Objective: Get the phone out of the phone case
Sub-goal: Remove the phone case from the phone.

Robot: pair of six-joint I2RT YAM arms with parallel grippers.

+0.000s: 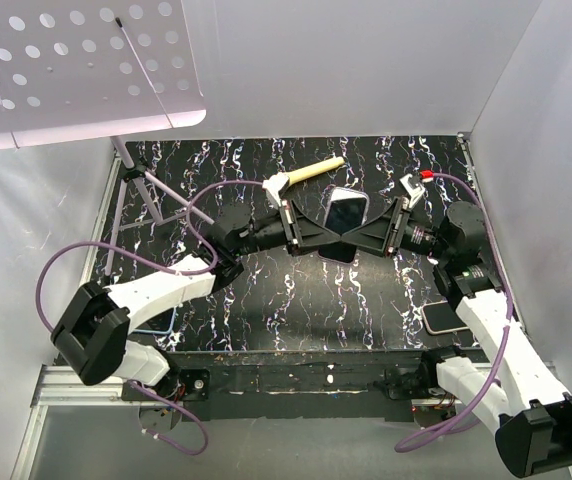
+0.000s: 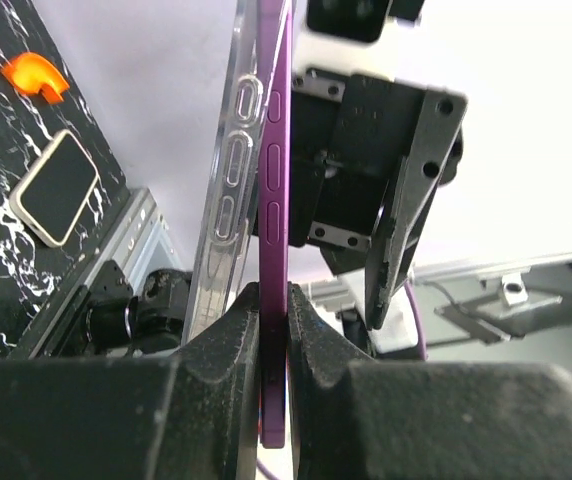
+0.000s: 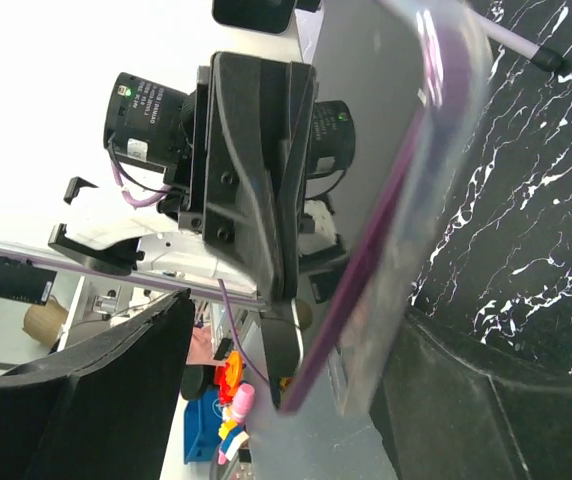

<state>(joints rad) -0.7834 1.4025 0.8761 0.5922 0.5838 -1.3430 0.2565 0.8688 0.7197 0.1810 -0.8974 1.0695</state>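
I will next lower my left gripper and release the purple phone on the bare tabletop (image 1: 315, 206) beside the long yellow object, as that open patch is clear below it.
The purple phone (image 1: 347, 212) hangs above the table's middle between both grippers. My left gripper (image 1: 311, 232) is shut on the phone's bare purple edge (image 2: 274, 200), fingertips (image 2: 246, 310) pinching it. The clear case (image 2: 231, 180) has peeled away from that edge and stands apart to the left of the phone. My right gripper (image 1: 371, 232) faces it from the other side, jaws spread wide. In the right wrist view the phone (image 3: 386, 220) and the clear case (image 3: 446, 150) pass between my right gripper (image 3: 296, 400), the case close to one finger, neither gripped.
A spare phone (image 1: 154, 322) lies by the left arm and another (image 1: 444, 318) by the right arm. A wooden-handled tool (image 1: 311, 172) lies behind the grippers. Tripod legs (image 1: 141, 185) and a perforated white panel (image 1: 66, 60) stand at the back left. White walls enclose the table.
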